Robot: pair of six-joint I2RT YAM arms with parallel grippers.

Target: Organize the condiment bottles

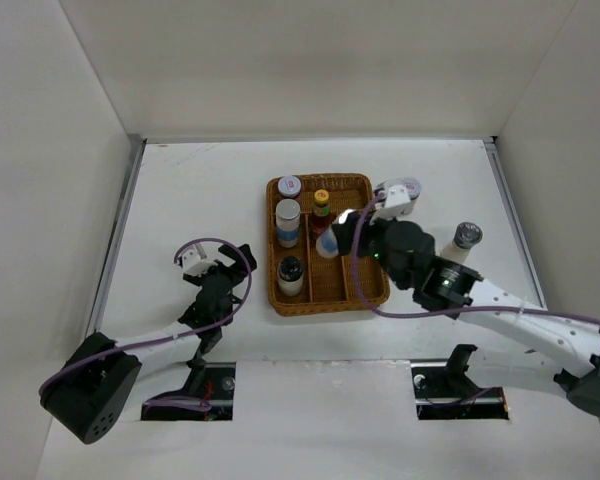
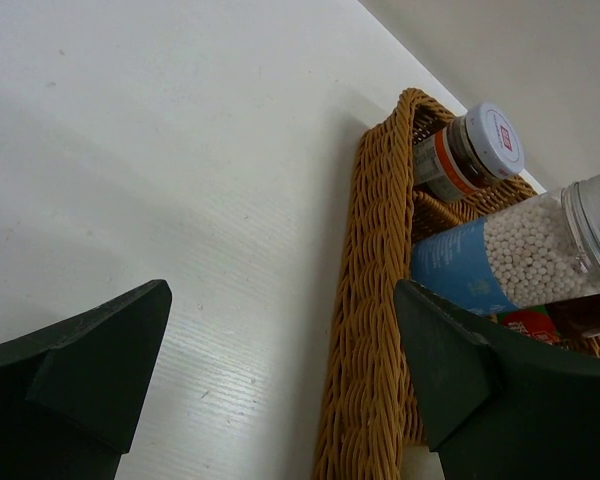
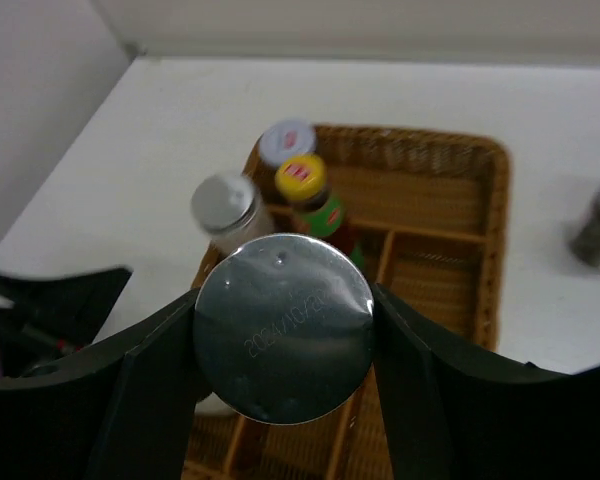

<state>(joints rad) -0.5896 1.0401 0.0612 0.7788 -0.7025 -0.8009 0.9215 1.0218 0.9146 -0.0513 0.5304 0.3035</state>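
The middle slot's empty near end point(image 3: 292, 448) lies below and back from my right gripper, so next my right gripper will draw back and lower to release the silver-lidded jar point(image 3: 283, 325).
My right gripper point(image 1: 340, 235) is shut on a silver-lidded jar point(image 3: 283, 325), its fingers point(image 3: 150, 380) pressed on both sides of the lid, above the wicker tray point(image 1: 365, 290). In the tray stand a white-lidded jar point(image 1: 290, 186), a white blue-labelled shaker point(image 1: 288, 222), a dark black-capped bottle point(image 1: 291, 275) and a yellow-capped sauce bottle point(image 1: 322, 208). A grey-topped grinder point(image 1: 467, 238) stands on the table right of the tray. The left gripper point(image 1: 232, 262) hangs open just left of the tray, holding nothing. Its wrist view shows the tray wall point(image 2: 375, 300), the shaker point(image 2: 510, 260) and the white-lidded jar point(image 2: 475, 150).
Another small lidded jar point(image 1: 410, 187) stands at the tray's far right corner, partly hidden by my right wrist. White walls close the table on three sides. The right arm stretches from the near right across to the tray.
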